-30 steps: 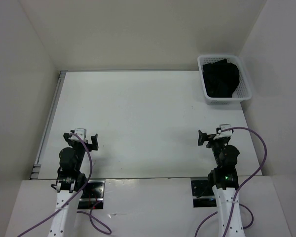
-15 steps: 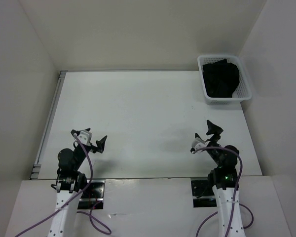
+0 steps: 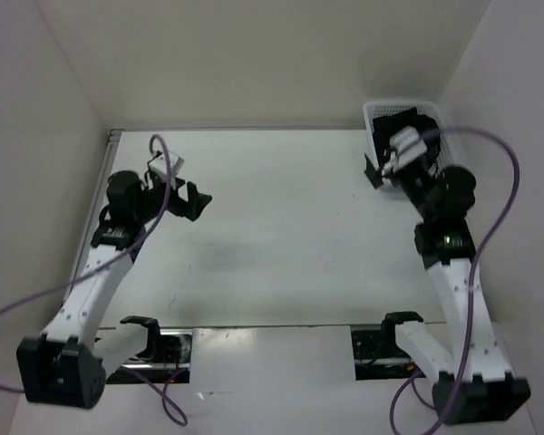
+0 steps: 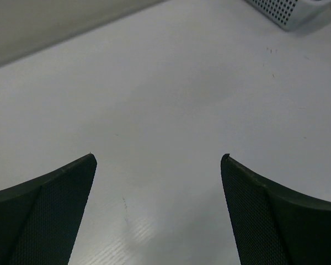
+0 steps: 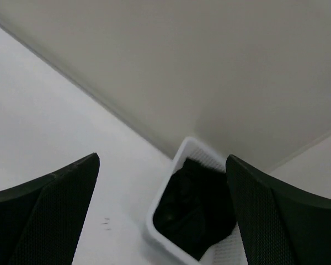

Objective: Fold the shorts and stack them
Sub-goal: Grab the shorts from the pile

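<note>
Next, my right gripper goes outward and down over the white mesh basket onto the bunched black shorts (image 3: 399,122) (image 5: 193,212), since they lie inside it, still well below and beyond its open fingers.
The black shorts (image 3: 415,119) lie bunched inside the white mesh basket (image 3: 374,111) at the table's far right corner. In the right wrist view the shorts (image 5: 197,208) fill the basket (image 5: 166,186); no logo or trim shows. My right gripper (image 3: 377,170) is open and empty, raised just left of and in front of the basket, and partly hides it in the top view. Its fingers (image 5: 161,159) frame the basket from above. My left gripper (image 3: 198,201) is open and empty over the far left of the table, its fingers (image 4: 158,158) wide apart above bare table.
The white table (image 3: 281,217) is boxed in by pale walls at the back and both sides. A corner of the basket (image 4: 289,11) shows at the top right of the left wrist view. Purple cables hang from both arms.
Both arms have stretched away from the near edge. The right gripper rose and moved far toward the basket. The left gripper moved to the far left of the table. Both stayed open.
</note>
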You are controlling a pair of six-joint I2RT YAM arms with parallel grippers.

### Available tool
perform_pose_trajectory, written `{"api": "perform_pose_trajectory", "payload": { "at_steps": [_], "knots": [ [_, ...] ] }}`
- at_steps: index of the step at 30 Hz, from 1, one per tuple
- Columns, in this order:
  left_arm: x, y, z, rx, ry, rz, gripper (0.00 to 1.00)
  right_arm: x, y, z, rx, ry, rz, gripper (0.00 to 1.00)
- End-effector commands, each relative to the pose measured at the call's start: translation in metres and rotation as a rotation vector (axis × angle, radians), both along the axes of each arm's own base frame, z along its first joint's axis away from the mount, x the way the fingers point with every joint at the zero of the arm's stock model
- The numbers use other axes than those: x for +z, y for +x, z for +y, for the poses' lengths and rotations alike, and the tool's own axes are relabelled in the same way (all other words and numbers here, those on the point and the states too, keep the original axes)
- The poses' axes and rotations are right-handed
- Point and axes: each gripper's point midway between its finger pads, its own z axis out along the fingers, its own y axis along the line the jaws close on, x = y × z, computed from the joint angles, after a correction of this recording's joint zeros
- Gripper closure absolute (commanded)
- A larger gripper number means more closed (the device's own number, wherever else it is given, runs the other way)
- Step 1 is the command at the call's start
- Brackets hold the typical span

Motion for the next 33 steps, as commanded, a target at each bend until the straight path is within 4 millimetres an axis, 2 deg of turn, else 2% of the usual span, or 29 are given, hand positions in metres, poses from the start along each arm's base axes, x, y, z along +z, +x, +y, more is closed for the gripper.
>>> {"api": "perform_pose_trajectory", "payload": {
  "at_steps": [1, 2, 3, 4, 6, 7, 8, 9, 10, 11, 12, 13, 14, 17, 21, 22, 24, 25, 26, 28, 29, 33],
  "knots": [
    [-0.05, 0.025, -0.017, -0.063, 0.014, 0.319, 0.0, -0.069, 0.079, -0.032, -0.325, 0.361, 0.506, 0.0],
    [-0.04, 0.035, -0.022, -0.061, 0.025, 0.31, 0.0, -0.047, 0.099, -0.045, -0.414, 0.405, 0.487, 0.0],
    [-0.057, 0.036, -0.026, -0.073, 0.033, 0.388, 0.0, -0.086, 0.126, -0.054, -0.492, 0.457, 0.605, 0.0],
    [-0.06, 0.039, -0.029, -0.069, 0.045, 0.407, 0.0, -0.075, 0.138, -0.069, -0.536, 0.503, 0.583, 0.0],
    [-0.075, 0.049, -0.032, -0.024, 0.101, 0.452, 0.0, -0.092, 0.163, -0.081, -0.604, 0.537, 0.59, 0.03],
    [-0.084, 0.052, -0.03, 0.001, 0.123, 0.468, 0.0, -0.089, 0.172, -0.086, -0.625, 0.541, 0.566, 0.06],
    [-0.088, 0.057, -0.025, 0.048, 0.155, 0.475, 0.0, -0.091, 0.178, -0.098, -0.693, 0.55, 0.538, 0.14],
    [-0.099, 0.059, -0.023, 0.06, 0.168, 0.504, 0.0, -0.102, 0.19, -0.108, -0.732, 0.562, 0.522, 0.17],
    [-0.099, 0.061, -0.023, 0.06, 0.169, 0.51, 0.0, -0.103, 0.196, -0.119, -0.772, 0.585, 0.503, 0.2],
    [-0.093, 0.064, -0.024, 0.06, 0.166, 0.495, 0.0, -0.11, 0.197, -0.142, -0.83, 0.613, 0.501, 0.23],
    [-0.096, 0.064, -0.026, 0.048, 0.163, 0.511, 0.0, -0.114, 0.202, -0.151, -0.84, 0.661, 0.508, 0.24],
    [-0.098, 0.067, -0.027, 0.047, 0.165, 0.517, 0.0, -0.133, 0.21, -0.163, -0.874, 0.669, 0.557, 0.24],
    [-0.093, 0.072, -0.028, 0.048, 0.162, 0.507, 0.0, -0.143, 0.211, -0.182, -0.917, 0.674, 0.572, 0.24],
    [-0.098, 0.081, -0.026, 0.066, 0.172, 0.51, 0.0, -0.18, 0.223, -0.208, -1.008, 0.657, 0.635, 0.19],
    [-0.102, 0.082, -0.026, 0.065, 0.176, 0.527, 0.0, -0.216, 0.228, -0.204, -0.954, 0.589, 0.726, 0.13],
    [-0.103, 0.082, -0.026, 0.065, 0.176, 0.528, 0.0, -0.216, 0.23, -0.198, -0.923, 0.594, 0.738, 0.12],
    [-0.107, 0.083, -0.026, 0.065, 0.179, 0.54, 0.0, -0.233, 0.232, -0.197, -0.919, 0.579, 0.774, 0.12],
    [-0.108, 0.083, -0.025, 0.073, 0.183, 0.539, 0.0, -0.232, 0.237, -0.194, -0.886, 0.567, 0.779, 0.12],
    [-0.111, 0.083, -0.025, 0.073, 0.185, 0.548, 0.0, -0.242, 0.238, -0.191, -0.871, 0.553, 0.811, 0.12],
    [-0.111, 0.083, -0.025, 0.073, 0.185, 0.548, 0.0, -0.241, 0.247, -0.188, -0.844, 0.56, 0.809, 0.12],
    [-0.111, 0.083, -0.025, 0.073, 0.185, 0.548, 0.0, -0.252, 0.245, -0.188, -0.851, 0.555, 0.836, 0.12],
    [-0.115, 0.084, -0.023, 0.081, 0.192, 0.556, 0.0, -0.269, 0.244, -0.191, -0.898, 0.588, 0.857, 0.12]
  ]
}}
